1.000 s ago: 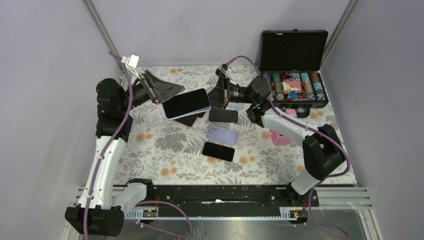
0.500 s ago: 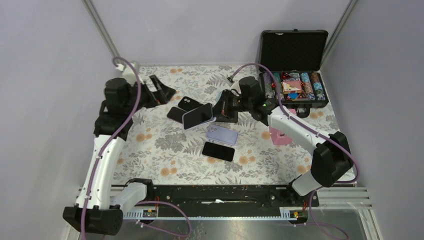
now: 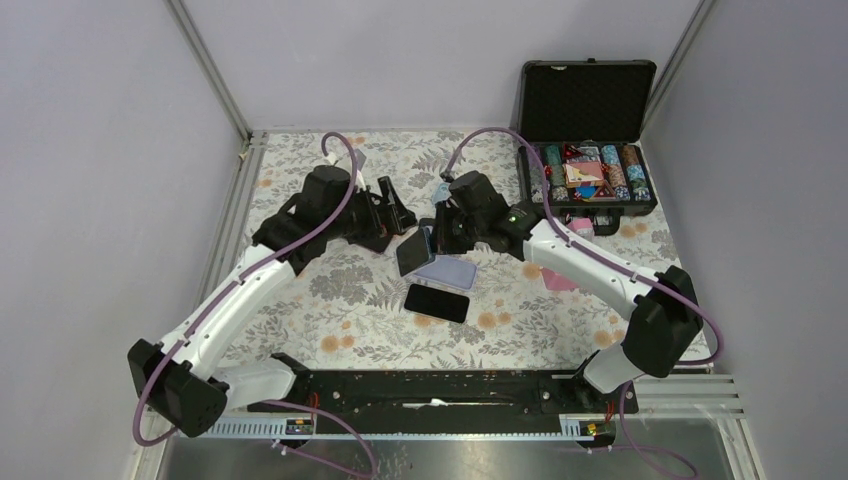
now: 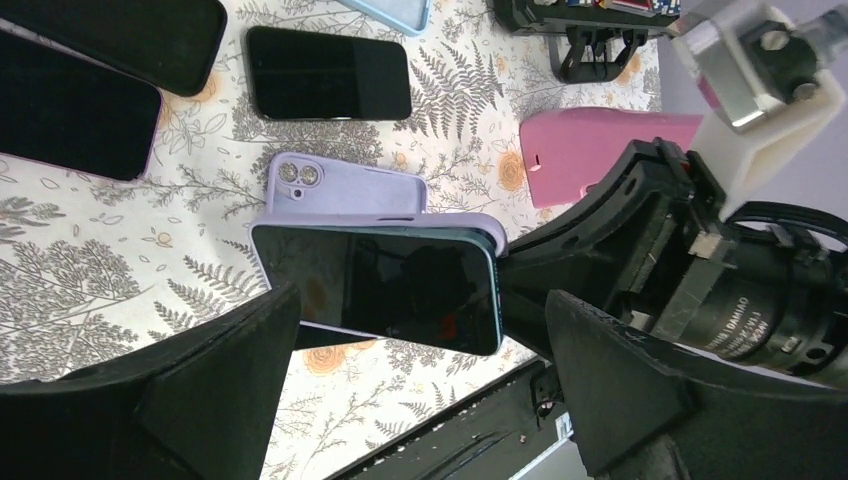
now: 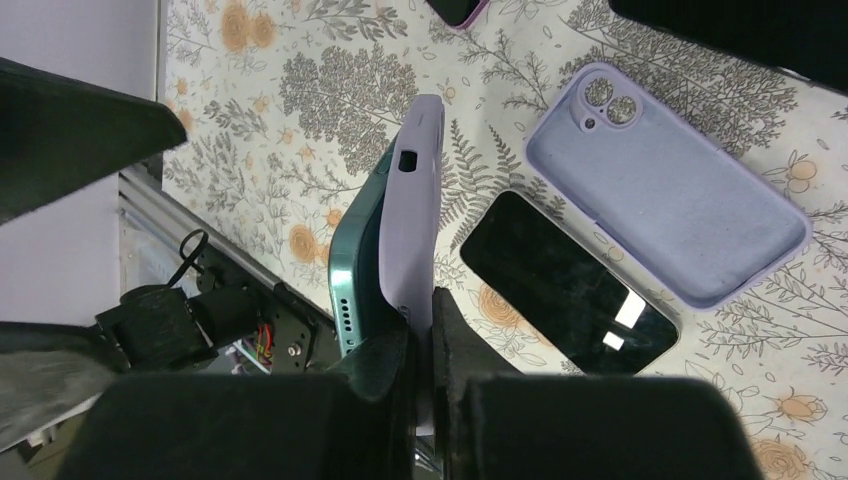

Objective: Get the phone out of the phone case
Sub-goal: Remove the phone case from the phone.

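My right gripper holds the lilac case, and bare floral cloth (image 3: 347, 272) (image 5: 368, 78) lies below and to the left in the top view. I will move my right gripper over the cloth and down to let go of the case.
My right gripper (image 5: 432, 320) is shut on the edge of a lilac phone case (image 5: 415, 200) and holds it on edge above the table. The teal-edged phone (image 5: 352, 262) sits in that case, with its near end standing a little away from it. In the left wrist view the phone's dark screen (image 4: 375, 295) faces my left gripper (image 4: 420, 400). That gripper's fingers are spread wide on either side of the phone and do not touch it. From above, the left gripper (image 3: 393, 208) is just left of the held phone (image 3: 413, 252), and the right gripper (image 3: 438, 232) is to the right of it.
An empty lilac case (image 5: 665, 215) and a black phone (image 5: 565, 290) lie on the floral cloth under the held phone. More phones (image 4: 330, 72) lie further back. A pink case (image 3: 558, 276) and an open black chip case (image 3: 590, 130) are to the right.
My left arm has swung from the back left to the middle, its gripper opened wide. The right gripper has brought the cased phone forward and down and tipped it on edge.
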You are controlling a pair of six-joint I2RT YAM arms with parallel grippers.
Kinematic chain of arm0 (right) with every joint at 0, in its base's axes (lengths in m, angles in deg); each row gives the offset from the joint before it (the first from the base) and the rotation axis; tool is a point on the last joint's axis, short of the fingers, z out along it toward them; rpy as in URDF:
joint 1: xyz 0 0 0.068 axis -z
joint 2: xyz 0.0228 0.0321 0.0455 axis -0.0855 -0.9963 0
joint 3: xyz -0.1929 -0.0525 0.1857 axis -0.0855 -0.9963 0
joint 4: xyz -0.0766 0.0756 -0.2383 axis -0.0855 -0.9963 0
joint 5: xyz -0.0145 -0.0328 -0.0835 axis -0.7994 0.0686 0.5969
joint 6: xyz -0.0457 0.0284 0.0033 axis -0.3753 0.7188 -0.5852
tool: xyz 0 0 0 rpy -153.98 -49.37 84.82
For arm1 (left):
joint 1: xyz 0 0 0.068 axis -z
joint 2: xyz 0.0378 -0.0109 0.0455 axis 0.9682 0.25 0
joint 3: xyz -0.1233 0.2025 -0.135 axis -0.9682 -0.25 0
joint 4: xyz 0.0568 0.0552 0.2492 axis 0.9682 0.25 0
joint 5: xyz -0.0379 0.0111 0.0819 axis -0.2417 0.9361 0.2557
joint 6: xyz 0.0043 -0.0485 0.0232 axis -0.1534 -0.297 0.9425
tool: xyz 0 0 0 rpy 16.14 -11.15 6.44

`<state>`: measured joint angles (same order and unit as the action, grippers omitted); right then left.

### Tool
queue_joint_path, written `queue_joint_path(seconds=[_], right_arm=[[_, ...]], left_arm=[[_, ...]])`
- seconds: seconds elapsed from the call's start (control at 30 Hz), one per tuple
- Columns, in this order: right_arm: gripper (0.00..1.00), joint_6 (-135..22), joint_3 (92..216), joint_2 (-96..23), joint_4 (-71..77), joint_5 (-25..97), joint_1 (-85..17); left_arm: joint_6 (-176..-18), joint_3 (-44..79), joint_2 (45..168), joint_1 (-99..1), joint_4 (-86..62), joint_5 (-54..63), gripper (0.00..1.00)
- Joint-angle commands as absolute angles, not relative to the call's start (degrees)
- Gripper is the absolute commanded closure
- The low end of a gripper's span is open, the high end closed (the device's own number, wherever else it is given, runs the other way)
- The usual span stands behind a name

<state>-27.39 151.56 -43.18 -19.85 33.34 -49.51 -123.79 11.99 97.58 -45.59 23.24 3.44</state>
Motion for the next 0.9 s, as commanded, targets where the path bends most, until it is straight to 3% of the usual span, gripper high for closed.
queue_joint_path(seconds=[0.0, 0.2, 0.47, 0.87], right_arm=[[1.00, -29.41, 156.20, -41.75, -16.68, 37.94, -51.21], [1.00, -29.89, 157.43, -43.55, -16.68, 39.59, -52.09], [1.00, -26.91, 161.98, -46.01, -20.49, 40.01, -52.19], [1.00, -23.15, 166.57, -48.12, -25.70, 36.83, -52.19]], left_arm=[[-128.60, 10.60, 98.54, -45.02, 19.88, 3.61, 0.05], [-132.24, 10.80, 100.44, -44.81, 19.74, 0.49, 0.07], [-121.48, 2.43, 93.70, -42.58, 13.65, 8.45, 0.23], [-105.75, -4.70, 88.27, -34.16, 2.96, 17.92, 0.23]])
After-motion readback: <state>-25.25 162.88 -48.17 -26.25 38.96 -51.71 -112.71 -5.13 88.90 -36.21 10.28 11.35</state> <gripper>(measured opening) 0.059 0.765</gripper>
